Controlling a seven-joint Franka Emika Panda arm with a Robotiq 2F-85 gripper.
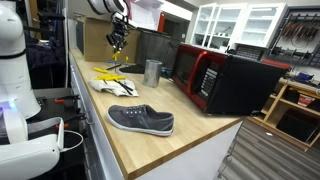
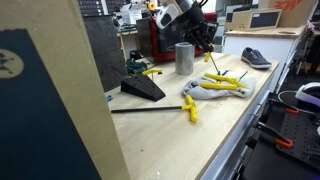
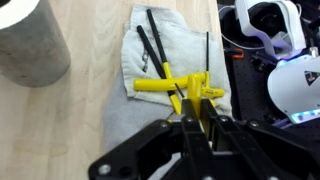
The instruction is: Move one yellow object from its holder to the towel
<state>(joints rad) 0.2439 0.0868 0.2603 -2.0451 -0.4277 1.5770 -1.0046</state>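
My gripper holds the tool with its stem pointing down at the towel (image 1: 117,86) (image 3: 177,58), so it will move and tilt toward the grey shoe above the towel and then open.
My gripper (image 3: 197,118) is shut on a yellow-handled tool (image 3: 195,100) and holds it above the grey towel (image 3: 170,50). Yellow tools with black shafts (image 3: 165,87) lie crossed on that towel. In both exterior views the gripper (image 1: 118,40) (image 2: 207,45) hangs over the towel (image 1: 108,87) (image 2: 205,92), with the held tool (image 2: 211,62) pointing down. The black wedge holder (image 2: 140,88) stands further along the counter with a yellow tool (image 2: 150,72) still in it. Another yellow tool (image 2: 190,108) lies on the bare wood beside the towel.
A metal cup (image 2: 184,57) (image 3: 30,45) stands next to the towel. A grey shoe (image 1: 140,120) lies near the counter's front end. A red and black microwave (image 1: 205,75) sits on the counter's far long edge. The counter edge (image 2: 250,130) runs close to the towel.
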